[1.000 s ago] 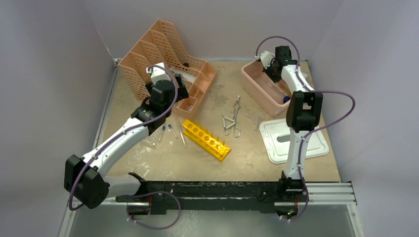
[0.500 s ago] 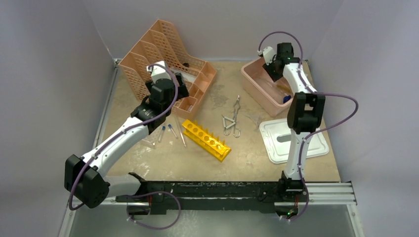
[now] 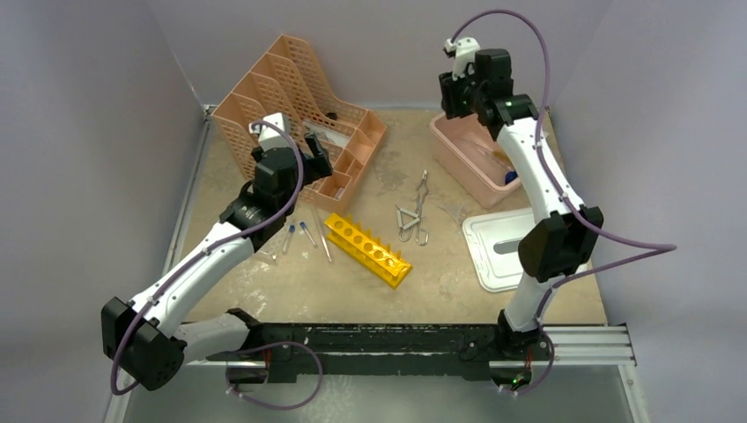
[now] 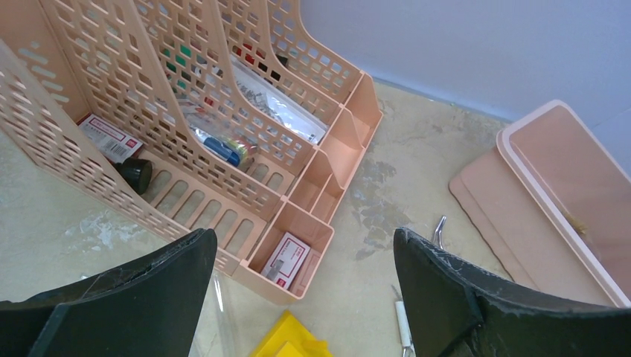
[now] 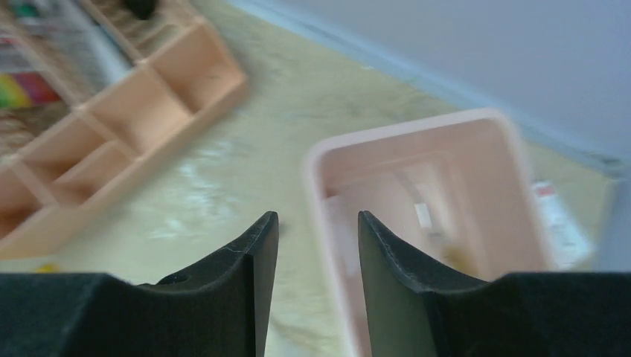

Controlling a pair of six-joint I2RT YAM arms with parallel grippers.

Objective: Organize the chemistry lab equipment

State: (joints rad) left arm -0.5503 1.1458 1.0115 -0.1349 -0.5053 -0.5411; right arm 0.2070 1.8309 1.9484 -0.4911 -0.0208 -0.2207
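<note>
The white triangle lies across the tongs. So my right gripper should move back and left in the top view, then down onto the white triangle's far tube (image 3: 409, 212).
The yellow test-tube rack (image 3: 368, 249) lies in the middle of the table; its corner shows in the left wrist view (image 4: 290, 342). Two blue-capped tubes (image 3: 298, 234) and a clear tube (image 3: 323, 245) lie left of it. The silvery tongs (image 3: 412, 216) lie right of it, and also show in the left wrist view (image 4: 440, 227). A small blue piece (image 3: 512, 177) sits in the pink tub (image 3: 467, 157). My left gripper (image 3: 315, 160) (image 4: 303, 236) is open wide and empty, above the organizer's front corner. My right gripper (image 3: 451, 99) (image 5: 318, 217) is open a little and empty, high over the tub's left rim (image 5: 327, 160).
The peach mesh organizer (image 3: 291, 97) (image 4: 223, 149) stands at the back left with small items in its compartments. The white lid (image 3: 502, 256) lies at the right, partly under my right arm. Walls close in the table on three sides.
My right arm has lifted out of the tub and swung up and to the left. My left gripper has shifted slightly left and up near the organizer.
</note>
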